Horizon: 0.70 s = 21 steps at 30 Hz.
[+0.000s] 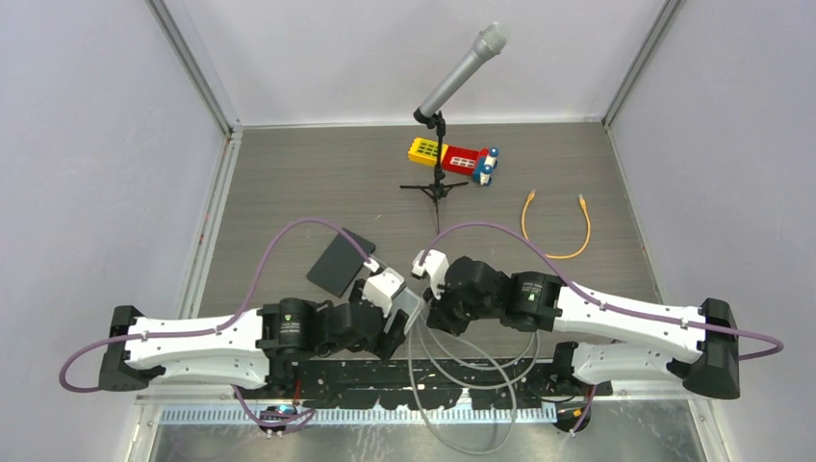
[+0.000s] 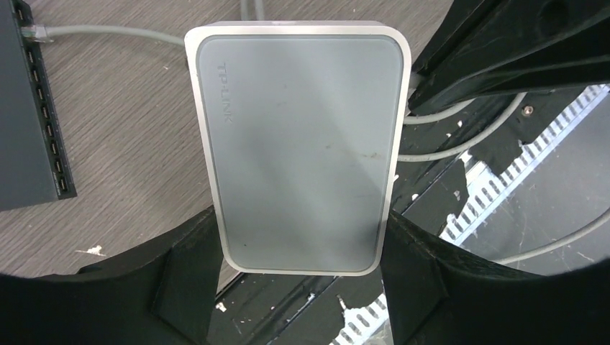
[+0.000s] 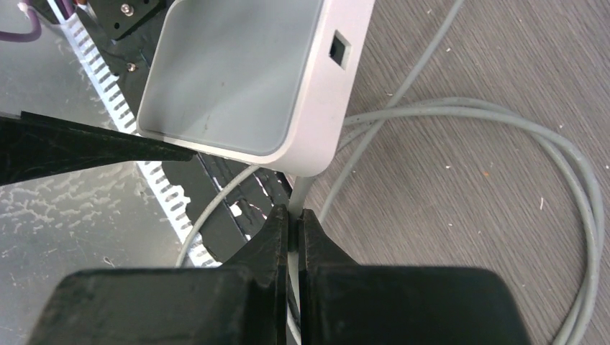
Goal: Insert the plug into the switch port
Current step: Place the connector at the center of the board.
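The robot's right gripper should next move away from the switch and down to the tabletop inside the cable loop [image 3: 483, 201], and it should release the cable there, since that spot is bare.
The switch [image 2: 302, 144] is a flat grey TP-Link box, and my left gripper [image 2: 302, 251] is shut on it, one finger on each long side, holding it above the table's near edge [image 1: 409, 310]. My right gripper [image 3: 293, 215] is shut on the grey cable [image 3: 298, 192] right at the switch's lower corner [image 3: 309, 154]. The plug at the cable's end is hidden behind that corner, so I cannot tell whether it sits in a port. In the top view the two grippers meet, with the right gripper [image 1: 431, 306] against the switch's right side.
A black device [image 2: 29, 122] with a row of ports lies left of the switch, a grey cable plugged into it. Grey cable loops [image 1: 471, 375] hang over the near edge. Farther back stand a microphone stand [image 1: 438, 164], toy blocks [image 1: 457, 159] and an orange cable [image 1: 558, 226].
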{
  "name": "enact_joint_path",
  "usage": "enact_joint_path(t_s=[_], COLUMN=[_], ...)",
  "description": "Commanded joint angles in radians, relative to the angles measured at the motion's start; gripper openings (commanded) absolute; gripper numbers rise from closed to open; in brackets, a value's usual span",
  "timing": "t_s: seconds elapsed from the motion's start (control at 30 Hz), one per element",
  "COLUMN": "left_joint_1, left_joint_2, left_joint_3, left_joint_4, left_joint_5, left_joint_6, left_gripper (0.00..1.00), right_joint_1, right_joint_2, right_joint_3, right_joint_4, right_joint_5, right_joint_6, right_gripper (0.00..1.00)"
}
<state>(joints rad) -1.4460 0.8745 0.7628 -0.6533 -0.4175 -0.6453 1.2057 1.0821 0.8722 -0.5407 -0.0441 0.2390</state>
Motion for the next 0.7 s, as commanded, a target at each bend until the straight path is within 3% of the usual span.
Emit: enact_joint_path(t_s=[0.0, 0.2, 0.67], left_joint_1=[0.005, 0.012, 0.032], left_joint_2=[0.044, 0.05, -0.145], left_joint_3=[0.013, -0.002, -0.072], left_joint_4=[0.009, 0.018, -0.046], left_joint_5=[0.04, 0.017, -0.104], left_joint_6=[0.021, 0.004, -0.093], left_gripper=[0.0, 0.0, 0.0], right_joint_1=[-0.002, -0.001, -0.079], right_joint_2=[-0.035, -0.015, 0.206], right_joint_3=[0.036, 0.01, -0.224], right_joint_4=[0.047, 0.035, 0.316], right_joint_5=[-0.002, 0.039, 0.5], right_joint_6=[-0.002, 0.005, 0.228], right_gripper=[0.0, 0.0, 0.02])
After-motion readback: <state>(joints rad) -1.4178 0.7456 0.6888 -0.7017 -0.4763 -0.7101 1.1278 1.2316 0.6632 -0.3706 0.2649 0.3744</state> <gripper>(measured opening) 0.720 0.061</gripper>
